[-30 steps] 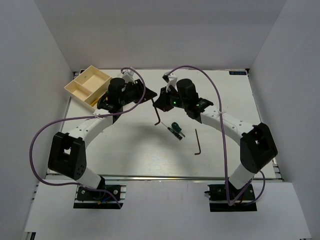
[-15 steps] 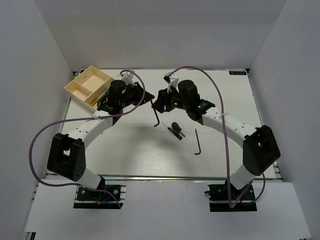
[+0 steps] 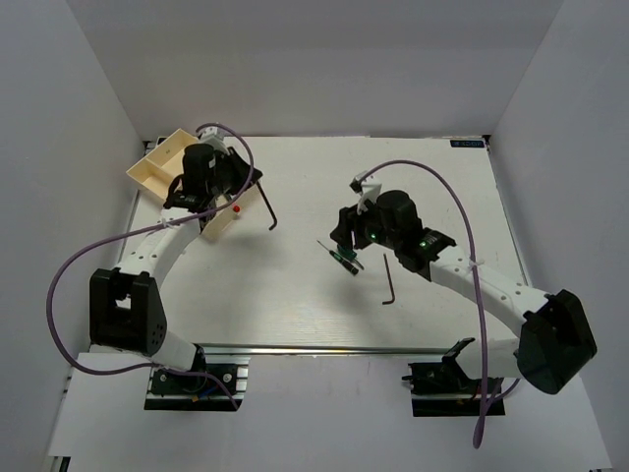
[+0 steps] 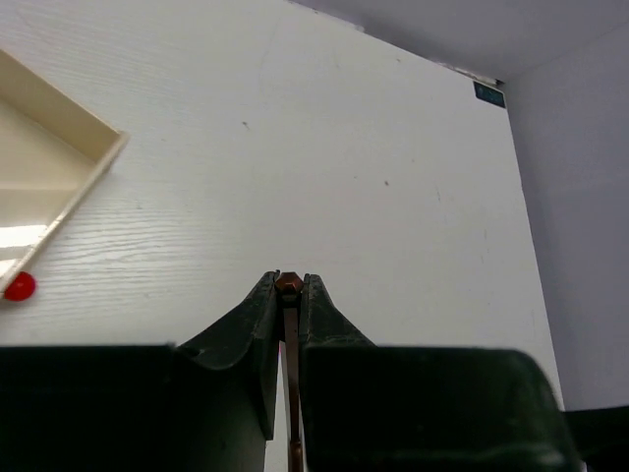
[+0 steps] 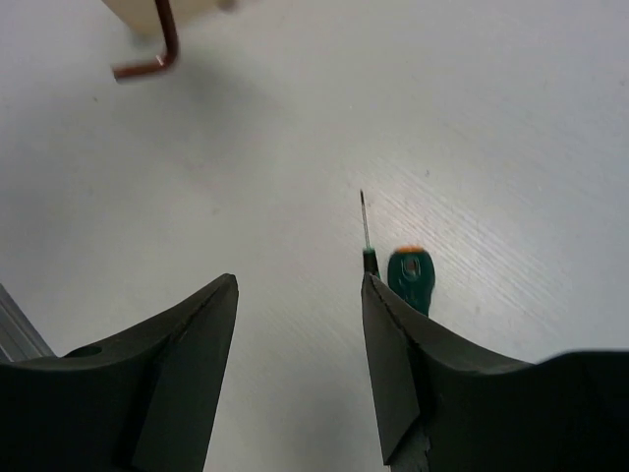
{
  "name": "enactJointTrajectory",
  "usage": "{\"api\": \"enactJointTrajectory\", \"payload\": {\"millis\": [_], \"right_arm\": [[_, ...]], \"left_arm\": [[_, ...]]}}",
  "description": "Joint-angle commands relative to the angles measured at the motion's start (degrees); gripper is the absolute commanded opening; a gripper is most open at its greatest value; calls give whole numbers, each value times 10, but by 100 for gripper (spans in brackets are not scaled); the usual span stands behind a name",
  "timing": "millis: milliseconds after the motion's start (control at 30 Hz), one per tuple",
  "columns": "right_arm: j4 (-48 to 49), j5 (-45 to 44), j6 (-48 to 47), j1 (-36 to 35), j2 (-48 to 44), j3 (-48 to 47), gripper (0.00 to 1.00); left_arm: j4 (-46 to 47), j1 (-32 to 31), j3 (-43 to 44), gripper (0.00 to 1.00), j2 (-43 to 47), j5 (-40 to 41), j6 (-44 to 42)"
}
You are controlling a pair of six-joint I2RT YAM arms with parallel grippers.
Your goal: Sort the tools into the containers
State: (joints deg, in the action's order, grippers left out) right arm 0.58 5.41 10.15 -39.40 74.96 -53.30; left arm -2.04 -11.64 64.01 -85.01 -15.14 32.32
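Note:
My left gripper carries the hex key left in the top view next, over to the tray's open far section (image 3: 166,161), then lowers and releases it.
My left gripper (image 3: 248,180) is shut on a dark L-shaped hex key (image 3: 266,206) that hangs from it, bent end down, just right of the cream tray (image 3: 157,169). In the left wrist view the hex key's end (image 4: 288,284) is pinched between the fingertips, and the tray's rim (image 4: 84,177) lies to the left. My right gripper (image 3: 342,234) stands open above the table. A thin green screwdriver (image 5: 366,231) and a stubby green handle (image 5: 410,278) lie just beyond its right finger (image 5: 388,334). Another hex key (image 3: 387,280) lies flat on the table.
A tiny red knob (image 3: 237,208) sits by the tray's near corner, also visible in the left wrist view as a red knob (image 4: 19,286). White walls enclose the table on three sides. The held hex key (image 5: 162,44) shows at the top of the right wrist view.
The right gripper let go of the hex key, opened and drew back to the screwdriver. The left gripper closed on the key and carried it left to the tray.

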Motion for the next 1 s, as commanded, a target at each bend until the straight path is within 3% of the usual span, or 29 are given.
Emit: {"api": "enactJointTrajectory", "payload": {"millis": [0,500,967], "right_arm": [[-1,-35,-5,2,-46,40,60],[-5,-90,44,0,-192,149,61],[-5,-83,56,0,-211,185,61]], "left_arm": [[-11,29,46,0,4,17,-19],[-70,152,170,0,-70,104,-110],[-48,215,271,0,-156,143,-115]]}}
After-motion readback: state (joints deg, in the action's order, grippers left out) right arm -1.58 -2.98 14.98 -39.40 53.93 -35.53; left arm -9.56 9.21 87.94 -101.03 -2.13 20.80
